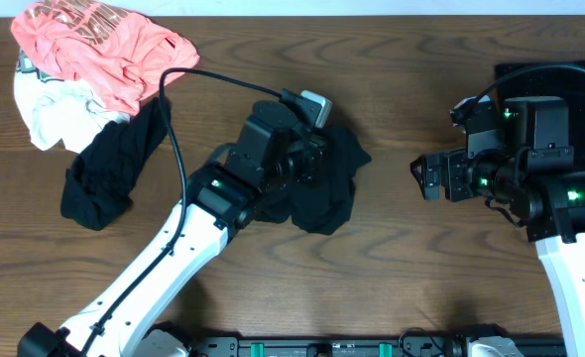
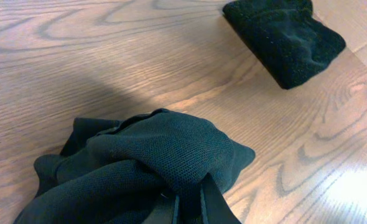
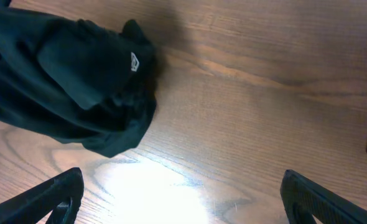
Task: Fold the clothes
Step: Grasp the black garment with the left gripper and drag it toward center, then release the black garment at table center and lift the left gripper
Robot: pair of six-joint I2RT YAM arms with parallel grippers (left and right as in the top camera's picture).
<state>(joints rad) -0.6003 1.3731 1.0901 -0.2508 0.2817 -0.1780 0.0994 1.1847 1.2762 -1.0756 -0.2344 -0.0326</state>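
I should next carry the fold to the right in the overhead view with my left gripper, toward bare wood (image 1: 384, 186) beside the garment, and release it, because the cloth lies bunched.
A crumpled black garment (image 1: 330, 190) lies mid-table. My left gripper (image 1: 307, 171) is raised over its left side. In the left wrist view the fingers (image 2: 190, 208) are shut on a fold of this bunched black garment (image 2: 152, 155). My right gripper (image 1: 423, 178) hovers to the right of the garment, open and empty. In the right wrist view its jaws (image 3: 186, 205) are spread wide over bare wood. The garment (image 3: 71, 81) lies up left there, with a small white tag (image 3: 134, 61).
A second black garment (image 1: 109, 174) lies at the left. A pink garment (image 1: 94, 45) and a white one (image 1: 50, 111) are piled at the back left. A black mat (image 1: 555, 79) sits under the right arm.
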